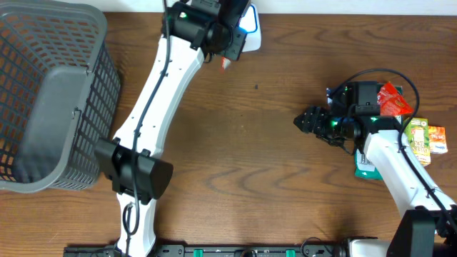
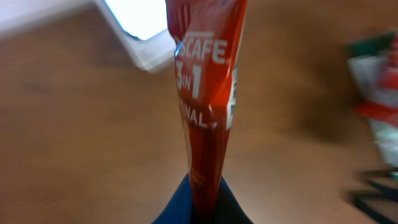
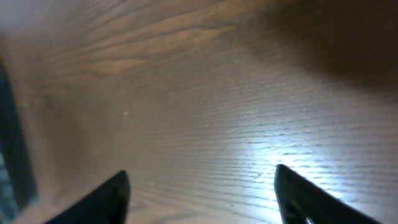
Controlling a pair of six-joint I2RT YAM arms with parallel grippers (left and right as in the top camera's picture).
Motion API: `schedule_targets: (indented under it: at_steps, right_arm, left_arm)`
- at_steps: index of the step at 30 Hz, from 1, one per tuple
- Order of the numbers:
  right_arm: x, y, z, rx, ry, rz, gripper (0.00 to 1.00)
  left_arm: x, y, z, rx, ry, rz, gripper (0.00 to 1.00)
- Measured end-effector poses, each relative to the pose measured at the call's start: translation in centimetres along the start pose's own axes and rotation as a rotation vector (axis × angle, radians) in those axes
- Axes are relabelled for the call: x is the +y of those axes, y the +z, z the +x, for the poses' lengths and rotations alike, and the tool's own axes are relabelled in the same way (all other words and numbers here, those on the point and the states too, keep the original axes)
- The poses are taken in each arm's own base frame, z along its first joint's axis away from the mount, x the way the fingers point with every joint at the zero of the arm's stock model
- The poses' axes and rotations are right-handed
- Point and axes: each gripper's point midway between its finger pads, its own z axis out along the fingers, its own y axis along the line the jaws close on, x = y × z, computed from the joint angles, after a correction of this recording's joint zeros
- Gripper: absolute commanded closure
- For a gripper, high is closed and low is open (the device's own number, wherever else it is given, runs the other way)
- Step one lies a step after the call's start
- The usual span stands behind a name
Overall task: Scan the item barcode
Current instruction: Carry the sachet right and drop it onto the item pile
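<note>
My left gripper is about to go to the right in the overhead view and back, and next it will let go of the sachet (image 2: 208,93) on bare wood (image 2: 348,135) beside the green packet, where other items lie.
The item is a red Nescafe 3-in-1 sachet (image 2: 208,93), standing up out of my left gripper (image 2: 205,208), which is shut on its lower end. From overhead, only the sachet's red tip (image 1: 226,64) shows below the left gripper (image 1: 227,51), right beside the white scanner (image 1: 251,32) at the table's far edge. In the left wrist view the scanner (image 2: 140,28) glows just behind the sachet. No barcode is visible. My right gripper (image 1: 305,121) hovers over bare wood at the right, open with nothing between its fingers (image 3: 112,196).
A grey mesh basket (image 1: 50,100) fills the far left. At the right edge, by the right arm, lie a red packet (image 1: 394,100), a yellow-green carton (image 1: 423,137) and a green packet (image 1: 368,170).
</note>
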Motion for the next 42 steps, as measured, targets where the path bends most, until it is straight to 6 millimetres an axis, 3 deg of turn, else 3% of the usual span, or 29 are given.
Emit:
schedule_targets:
  at_steps: [2, 4, 8, 10, 12, 18, 22, 25, 28, 29, 31, 34, 39, 42]
  right_arm:
    - [-0.1, -1.2, -0.2, 0.011, 0.005, -0.003, 0.41]
    - [-0.3, -3.6, -1.4, -0.02, 0.008, -0.002, 0.42]
    - [-0.5, -11.0, -4.4, -0.161, 0.005, 0.003, 0.33]
    - [-1.1, -14.5, -5.1, -0.231, 0.006, 0.021, 0.32]
    - [-2.1, -16.7, -5.1, -0.271, 0.031, 0.039, 0.31]
    - [-6.2, -18.6, -4.3, -0.279, 0.16, 0.095, 0.3]
    - [-6.9, -19.0, -4.5, -0.293, 0.179, 0.098, 0.29]
    - [-6.7, -19.0, -4.5, -0.293, 0.175, 0.091, 0.29]
    - [-6.7, -19.0, -4.5, -0.293, 0.174, 0.088, 0.29]
    - [-6.7, -19.0, -4.5, -0.293, 0.174, 0.087, 0.28]
    - [-6.7, -19.0, -4.5, -0.293, 0.174, 0.086, 0.28]
    - [-6.6, -19.0, -4.5, -0.294, 0.173, 0.083, 0.25]
    - [-6.6, -19.0, -4.6, -0.294, 0.171, 0.083, 0.2]
    - [-6.6, -18.9, -4.4, -0.288, 0.17, 0.083, 0.18]
  left_arm:
    - [-1.9, 0.1, 0.9, 0.043, -0.059, 0.098, 0.93]
    - [-3.5, 1.0, 1.7, 0.084, -0.102, 0.169, 0.93]
    - [-7.3, 3.6, 3.5, 0.164, -0.135, 0.263, 0.93]
    - [-9.8, 5.0, 4.2, 0.178, -0.133, 0.304, 0.92]
    - [-12.3, 6.1, 4.4, 0.167, -0.118, 0.342, 0.93]
    - [-22.3, 9.4, 5.3, 0.069, -0.022, 0.478, 0.87]
    - [-27.7, 11.7, 6.6, 0.013, 0.015, 0.519, 0.86]
    - [-30.2, 13.9, 7.5, -0.019, 0.025, 0.528, 0.85]
    - [-31.5, 16.2, 8.4, -0.027, 0.01, 0.529, 0.84]
    - [-31.7, 17.1, 8.7, -0.027, 0.005, 0.528, 0.78]
    - [-31.7, 18.7, 9.5, -0.016, -0.008, 0.52, 0.48]
    - [-31.2, 20.3, 10.3, 0.0, -0.026, 0.5, 0.34]
    - [-29.5, 20.3, 9.1, -0.009, -0.057, 0.479, 0.3]
    - [-26.9, 19.0, 8.3, 0.019, -0.095, 0.434, 0.3]
